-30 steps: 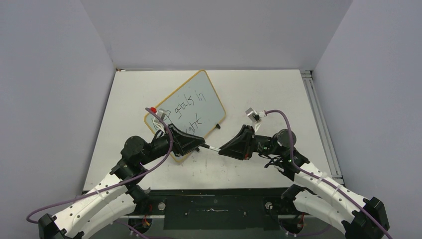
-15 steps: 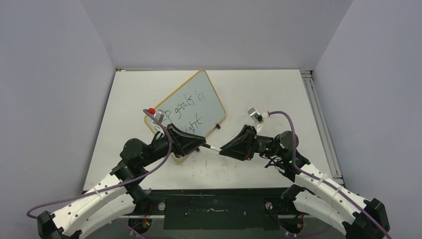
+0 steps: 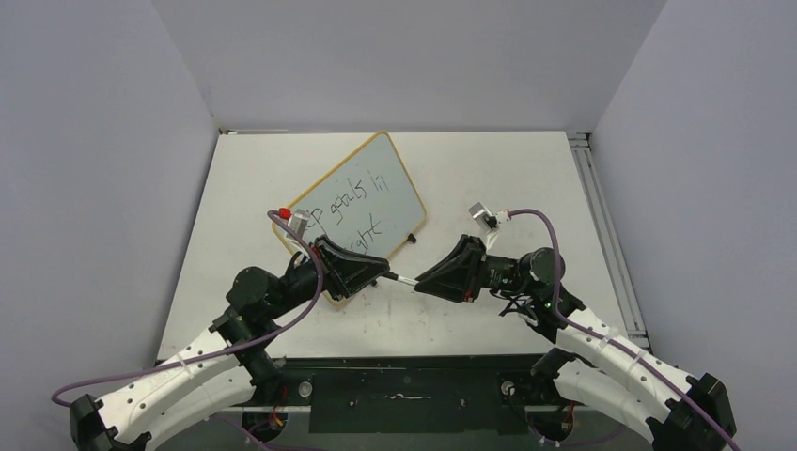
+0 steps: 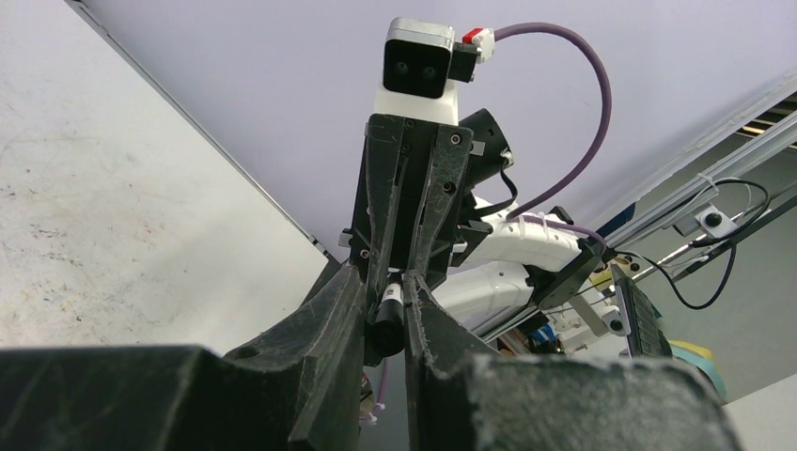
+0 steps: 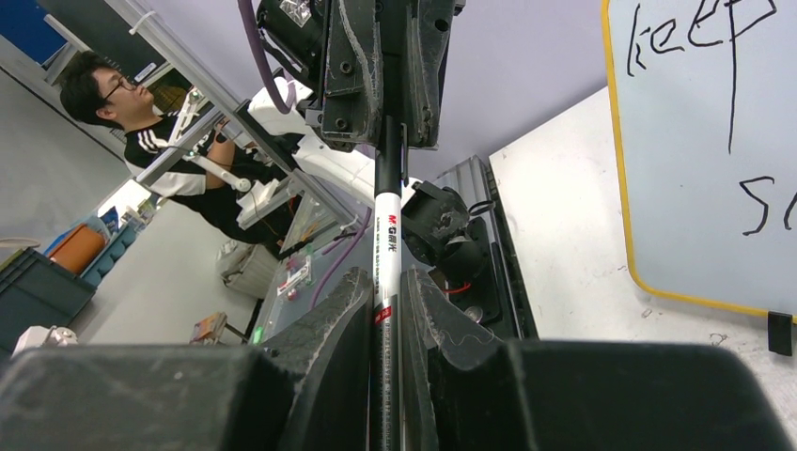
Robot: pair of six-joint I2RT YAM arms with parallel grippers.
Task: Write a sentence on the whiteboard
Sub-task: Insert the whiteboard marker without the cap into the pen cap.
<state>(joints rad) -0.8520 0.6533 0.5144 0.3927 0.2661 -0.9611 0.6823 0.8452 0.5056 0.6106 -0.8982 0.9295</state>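
The sentence is written, so my right gripper will next tilt downward, lower the marker and release it on the bare tabletop below.
The whiteboard lies tilted at the table's middle, and its corner also shows in the right wrist view. The sentence reads "keep goals in sight" in two lines; "keep" shows in the right wrist view. A white and black marker hangs level between the two grippers, just off the board's near corner. My left gripper is shut on its black cap end. My right gripper is shut on the marker's barrel. The two grippers face each other tip to tip.
A metal rail runs along the table's right edge. Grey walls close the left, back and right sides. A person and shelving show beyond the table in the right wrist view.
The left wrist has shifted slightly toward the near left. Both grippers still hold the marker between them in the same spot.
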